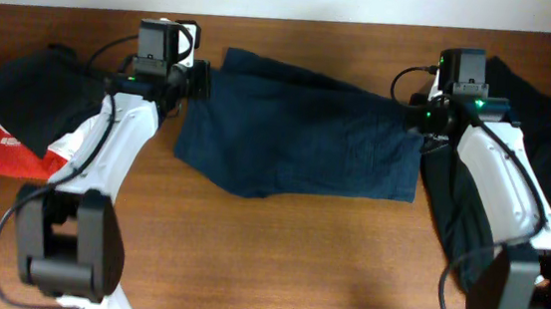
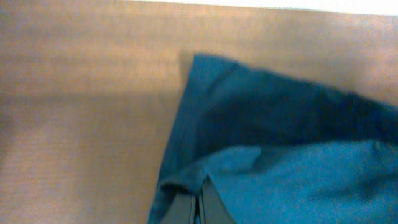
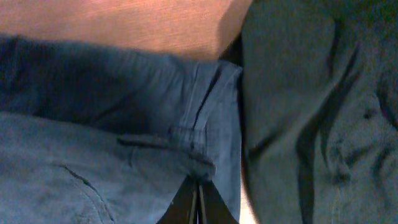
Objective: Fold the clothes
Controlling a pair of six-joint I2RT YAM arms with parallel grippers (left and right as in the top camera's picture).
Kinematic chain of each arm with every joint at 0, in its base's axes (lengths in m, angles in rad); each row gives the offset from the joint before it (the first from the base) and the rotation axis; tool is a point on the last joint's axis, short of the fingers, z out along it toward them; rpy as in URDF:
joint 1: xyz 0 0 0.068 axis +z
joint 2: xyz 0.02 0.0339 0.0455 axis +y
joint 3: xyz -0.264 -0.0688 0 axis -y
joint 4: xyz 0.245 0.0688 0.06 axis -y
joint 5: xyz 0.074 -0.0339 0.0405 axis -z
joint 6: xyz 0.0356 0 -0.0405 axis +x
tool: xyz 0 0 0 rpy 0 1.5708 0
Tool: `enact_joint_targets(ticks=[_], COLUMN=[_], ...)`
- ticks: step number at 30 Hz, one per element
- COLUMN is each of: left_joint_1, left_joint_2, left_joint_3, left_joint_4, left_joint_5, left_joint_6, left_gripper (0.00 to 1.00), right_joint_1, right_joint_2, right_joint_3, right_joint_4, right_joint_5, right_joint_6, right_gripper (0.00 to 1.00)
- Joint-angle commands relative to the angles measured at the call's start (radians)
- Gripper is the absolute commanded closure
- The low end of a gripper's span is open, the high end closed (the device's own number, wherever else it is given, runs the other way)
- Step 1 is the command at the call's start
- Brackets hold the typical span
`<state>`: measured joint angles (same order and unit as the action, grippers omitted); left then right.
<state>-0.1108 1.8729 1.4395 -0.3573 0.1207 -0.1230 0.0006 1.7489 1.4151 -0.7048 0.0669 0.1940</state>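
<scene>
The pinched fold, still held raised, goes down with my left gripper toward the navy garment's under layer (image 1: 230, 67) (image 2: 202, 134) below it next, and comes free there.
A navy blue garment (image 1: 302, 132) lies spread across the middle of the wooden table. My left gripper (image 1: 200, 80) is shut on its far left edge; the left wrist view shows the fingers (image 2: 200, 196) pinching a fold of the blue cloth (image 2: 298, 155). My right gripper (image 1: 420, 122) is shut on its far right edge; the right wrist view shows the fingers (image 3: 199, 193) pinching the seamed blue cloth (image 3: 93, 137). A black garment (image 1: 547, 138) lies at the right under my right arm and shows in the right wrist view (image 3: 311, 99).
Another black cloth (image 1: 36, 94) is heaped at the far left, over a red and white item (image 1: 17, 157). Bare wooden table (image 1: 276, 265) lies in front of the navy garment. The table's far edge meets a white wall.
</scene>
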Motion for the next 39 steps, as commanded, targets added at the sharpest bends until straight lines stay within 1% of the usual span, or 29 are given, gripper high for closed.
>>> enact_joint_targets(ticks=[1, 4, 7, 8, 9, 10, 11, 12, 13, 14, 16, 18, 19, 20, 22, 26, 31, 34, 35, 36, 39], left_joint_1=[-0.001, -0.003, -0.008, -0.011, -0.014, -0.016, -0.018, -0.018, -0.018, -0.016, -0.014, -0.014, -0.013, -0.012, -0.003, -0.002, -0.002, -0.002, -0.002, -0.002, -0.002], left_joint_2=[0.088, 0.135, 0.164, 0.173, 0.178, 0.185, 0.186, 0.186, 0.186, 0.186, 0.186, 0.186, 0.186, 0.187, 0.190, 0.200, 0.240, 0.259, 0.259, 0.259, 0.259], left_joint_3=[0.001, 0.001, 0.001, 0.001, 0.001, 0.001, 0.001, 0.001, 0.001, 0.002, 0.002, 0.002, 0.002, 0.001, 0.001, 0.001, 0.001, 0.001, 0.001, 0.005, 0.006], left_joint_4=[0.188, 0.284, 0.325, 0.336, 0.340, 0.342, 0.337, 0.329, 0.319, 0.311, 0.270, 0.177, 0.086, 0.044, -0.042, -0.085, -0.085, -0.045, -0.005, 0.079, 0.224], left_joint_5=[0.089, 0.100, 0.100, 0.100, 0.100, 0.100, 0.100, 0.100, 0.100, 0.100, 0.106, 0.127, 0.121, 0.117, 0.086, 0.038, 0.040, 0.040, 0.041, 0.048, 0.051], left_joint_6=[-0.004, -0.005, -0.005, -0.005, -0.005, -0.005, -0.004, -0.004, -0.004, -0.004, -0.004, -0.004, -0.004, -0.003, -0.003, -0.003, -0.003, 0.017, 0.025, 0.027, 0.027], left_gripper=[0.95, 0.94, 0.94, 0.92, 0.70, 0.40, 0.21, 0.04, 0.01, 0.01, 0.01, 0.01, 0.01, 0.01, 0.01, 0.01, 0.01, 0.01, 0.01, 0.01, 0.02], right_joint_1=[-0.029, -0.042, -0.056, -0.061, -0.064, -0.067, -0.067, -0.067, -0.067, -0.067, -0.067, -0.066, -0.065, -0.063, -0.051, -0.034, -0.034, -0.034, -0.034, -0.034, -0.034], right_joint_2=[0.058, 0.090, 0.096, 0.096, 0.096, 0.096, 0.096, 0.096, 0.096, 0.096, 0.096, 0.096, 0.096, 0.097, 0.098, 0.100, 0.100, 0.100, 0.100, 0.100, 0.100], right_joint_3=[0.003, 0.003, 0.003, 0.003, 0.003, 0.003, 0.003, 0.003, 0.003, 0.003, 0.003, 0.003, 0.002, 0.000, -0.011, -0.035, -0.038, -0.038, -0.038, -0.038, -0.038], right_joint_4=[0.092, 0.167, 0.222, 0.240, 0.254, 0.264, 0.262, 0.254, 0.244, 0.229, 0.196, 0.140, 0.092, 0.061, -0.010, -0.070, -0.120, -0.127, -0.129, -0.129, -0.135], right_joint_5=[0.035, 0.044, 0.066, 0.065, 0.065, 0.065, 0.065, 0.065, 0.064, 0.064, 0.032, -0.069, -0.124, -0.151, -0.158, -0.160, -0.161, -0.161, -0.161, -0.161, -0.161], right_joint_6=[-0.005, -0.004, 0.026, 0.026, 0.025, 0.025, 0.024, 0.024, 0.024, 0.024, 0.024, -0.003, -0.010, -0.011, -0.015, -0.033, -0.037, -0.037, -0.037, -0.037, -0.037], right_gripper=[0.96, 0.96, 0.96, 0.95, 0.83, 0.57, 0.46, 0.43, 0.40, 0.37, 0.39, 0.51, 0.58, 0.62, 0.62, 0.64, 0.65, 0.65, 0.65, 0.65, 0.66])
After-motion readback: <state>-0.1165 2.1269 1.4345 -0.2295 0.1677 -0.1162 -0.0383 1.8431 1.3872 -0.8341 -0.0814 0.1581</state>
